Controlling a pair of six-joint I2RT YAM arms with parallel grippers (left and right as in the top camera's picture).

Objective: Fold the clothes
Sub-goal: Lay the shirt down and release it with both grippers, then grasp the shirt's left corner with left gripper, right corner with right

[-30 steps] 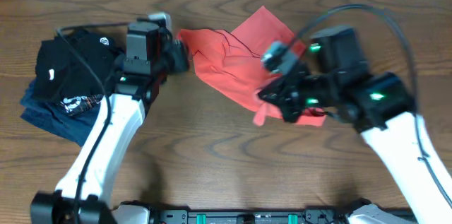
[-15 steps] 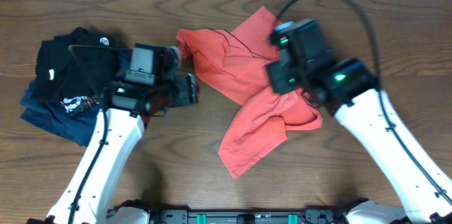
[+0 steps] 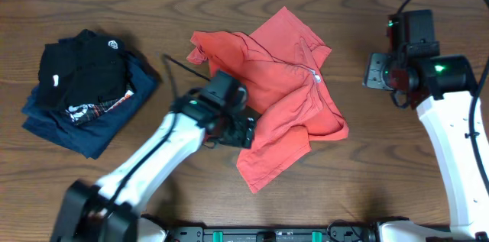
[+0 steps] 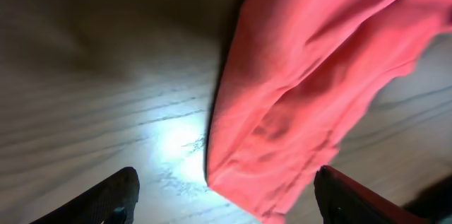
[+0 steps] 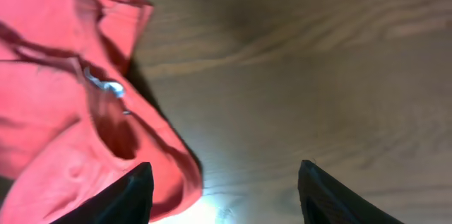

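Note:
My left gripper lowers onto that corner of the shirt next and closes on it, since the sleeve end (image 4: 242,190) lies on the wood between the open fingers.
The clothes, a coral-red T-shirt (image 3: 279,93), lie crumpled in the middle of the table, with a flap drooping toward the front. My left gripper (image 3: 240,130) hovers at the shirt's front-left edge. In the left wrist view it (image 4: 226,206) is open, its fingertips (image 4: 106,199) wide apart, and a corner of the shirt (image 4: 311,75) lies on the wood between them. My right gripper (image 3: 373,71) is off to the right of the shirt. It (image 5: 222,196) is open above bare wood, and the shirt's edge (image 5: 56,111) reaches under its left finger.
A folded black garment (image 3: 84,70) with white logos rests on a navy garment (image 3: 65,131) at the left of the brown wooden table (image 3: 367,166). A black cable (image 3: 183,66) runs from the left arm.
The right gripper opened, dropped the shirt and drew back to the right. The shirt's flap fell toward the front. The left gripper opened wider and swung from the shirt's left corner to its front-left edge.

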